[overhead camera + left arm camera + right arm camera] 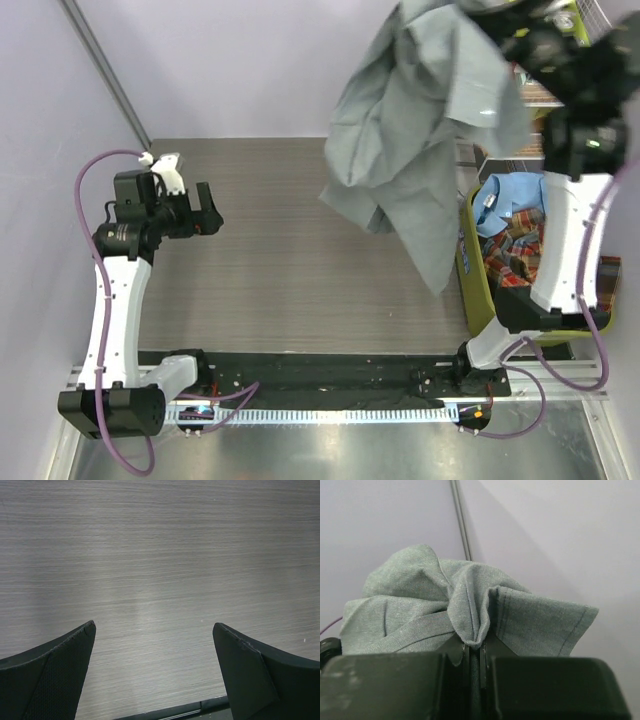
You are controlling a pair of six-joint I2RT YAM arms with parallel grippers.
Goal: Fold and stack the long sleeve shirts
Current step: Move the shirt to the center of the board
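I will swing the grey shirt toward my left gripper next with my right gripper, then lower it and let go of it on the table's empty middle (297,245).
My right gripper (500,25) is raised high at the top right and is shut on the grey shirt (425,120), which hangs down crumpled above the right part of the table. In the right wrist view the grey shirt (470,605) bunches up out of the closed fingers (474,652). A light blue shirt (505,205) and a red-green plaid shirt (515,255) lie in a yellow-green bin (472,290) at the right. My left gripper (208,210) is open and empty over the left of the table; its fingers (55,675) stand wide apart above bare wood.
The wood-grain table (270,270) lies between the arms. A black strip (330,370) runs along its near edge. Purple-grey walls and a metal pole (105,70) stand behind.
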